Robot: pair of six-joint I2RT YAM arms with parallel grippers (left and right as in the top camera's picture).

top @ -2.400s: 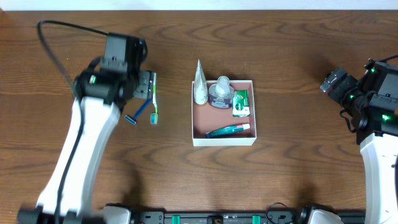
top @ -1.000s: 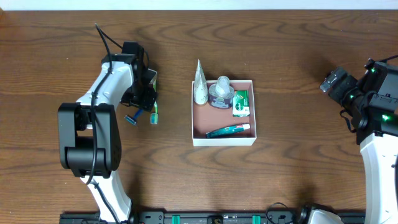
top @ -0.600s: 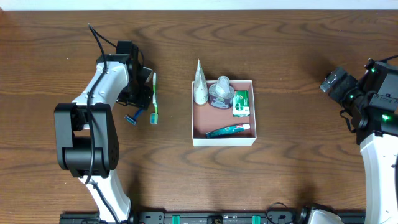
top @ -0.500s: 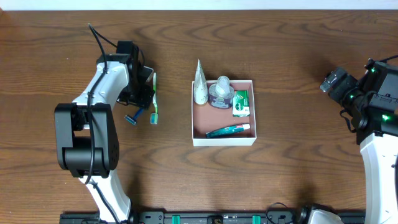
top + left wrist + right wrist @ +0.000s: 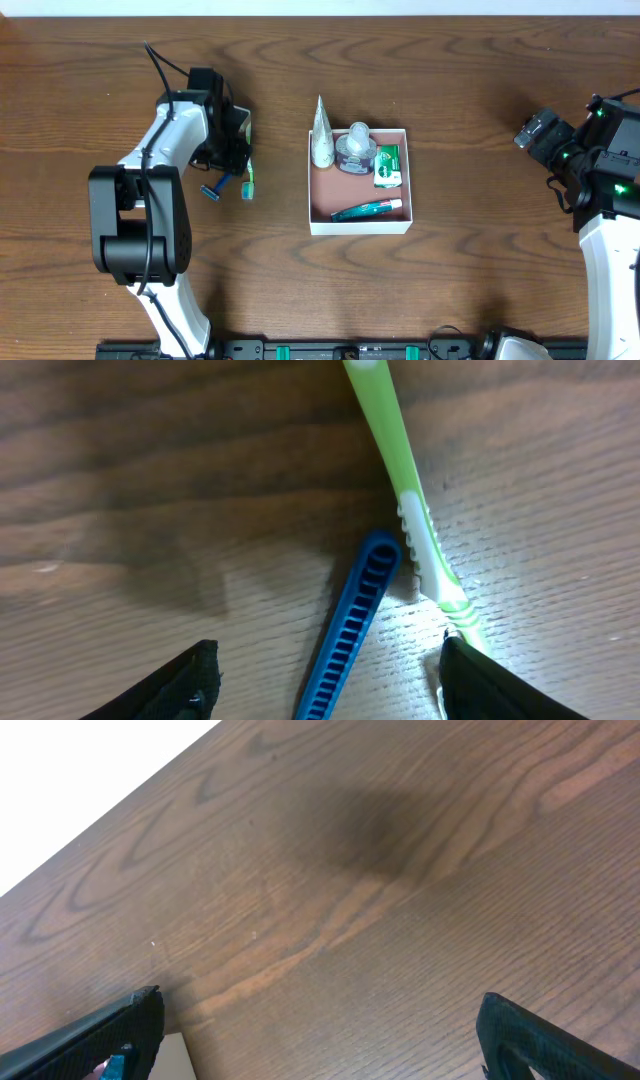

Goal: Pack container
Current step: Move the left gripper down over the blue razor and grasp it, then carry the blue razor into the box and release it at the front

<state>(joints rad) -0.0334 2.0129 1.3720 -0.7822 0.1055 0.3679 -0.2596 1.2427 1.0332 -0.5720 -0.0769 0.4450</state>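
My left gripper moves down and closes across the ribbed handle of the blue razor (image 5: 333, 654) next, since that handle lies below it, between the open fingers.
The container (image 5: 360, 226) is a square white-walled box with a pinkish-brown floor at mid-table. It holds a white cone tube (image 5: 321, 140), a clear round jar (image 5: 357, 148), a green box (image 5: 388, 165) and a teal toothpaste tube (image 5: 368, 208). A green toothbrush (image 5: 250, 178) and a blue razor (image 5: 213, 190) lie on the table to its left. My left gripper (image 5: 232, 140) is open just above them. In the left wrist view the blue razor handle (image 5: 350, 630) lies between its fingertips (image 5: 335, 690), with the toothbrush (image 5: 400, 470) beside the right finger. My right gripper (image 5: 540, 130) is open and empty at the far right.
The table is dark brown wood (image 5: 470, 280). In the right wrist view the open fingers (image 5: 325, 1050) frame bare wood, and a pale corner of the container (image 5: 178, 1062) shows at the lower left. The white back edge of the table runs along the top.
My left arm has folded in, bringing its gripper over the toothbrush and razor. In the last second it shifted slightly left over the razor's handle. The right arm has not moved.
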